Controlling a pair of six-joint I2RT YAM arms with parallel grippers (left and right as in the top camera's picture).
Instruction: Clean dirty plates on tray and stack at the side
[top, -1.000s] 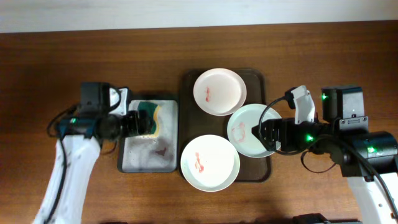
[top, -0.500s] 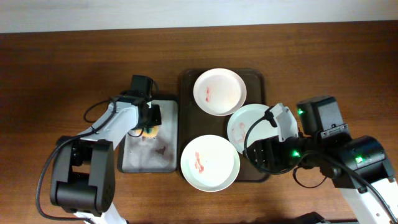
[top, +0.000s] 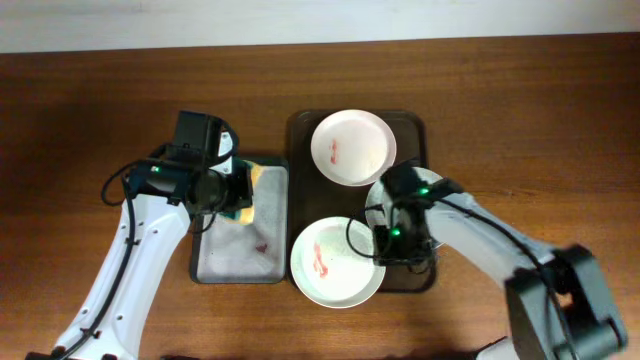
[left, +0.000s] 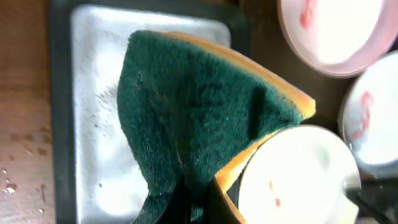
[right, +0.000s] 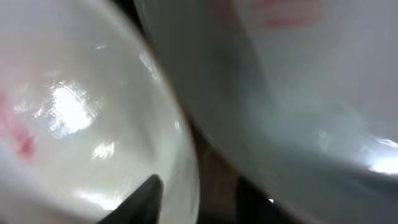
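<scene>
The red-smeared front plate needs wiping, so my left gripper needs to move over to it. My left gripper then needs to come back, go down and release onto the bottom of the grey tray, which is below it now.
Three plates lie on the dark brown tray (top: 410, 120): a back one (top: 352, 147), a pale green right one (top: 378, 208) and a front one (top: 335, 262), each smeared red. My left gripper (top: 235, 195) hangs over the grey tray (top: 225, 262), shut on a green and yellow sponge (left: 199, 106) that is pinched and folded between the jaws of the left gripper (left: 196, 205). My right gripper (top: 385, 240) is down between the front and right plates. In the right wrist view the right gripper (right: 199, 186) stands open astride the front plate's (right: 81, 112) rim, with the right plate (right: 298, 93) beside it.
The grey tray (left: 93, 74) has a wet, faintly stained floor and sits just left of the brown tray. Bare wooden table (top: 520, 110) surrounds both trays. The right arm's links lie across the right plate.
My left gripper has shut on the sponge and lifted it off the grey tray. My right arm swung in from the right to the front plate's rim, jaws narrowing.
</scene>
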